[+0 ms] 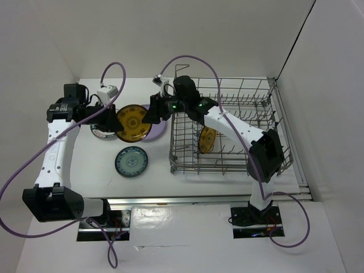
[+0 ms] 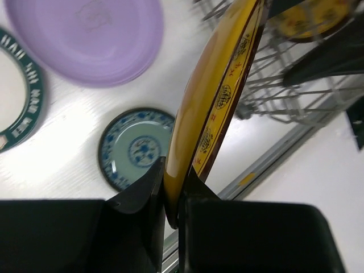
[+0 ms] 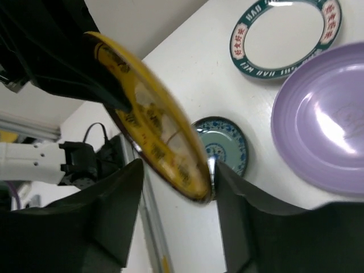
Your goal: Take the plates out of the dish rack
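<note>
The yellow-gold plate moves back and down with my left gripper next, onto the teal plate, which lies flat and uncovered.
My left gripper is shut on the rim of a yellow-gold patterned plate and holds it tilted, face up, above the table; it also shows in the top view. My right gripper is open, its jaws standing wide on either side of that plate's opposite edge. A lavender plate, a white plate with a dark patterned rim and a teal plate lie flat on the table. A second yellow-gold plate stands in the grey wire dish rack.
The rack fills the right half of the table, and my right arm reaches across its left part. White walls close the back and both sides. Purple cables loop above both arms. The table's metal front edge runs near the teal plate.
</note>
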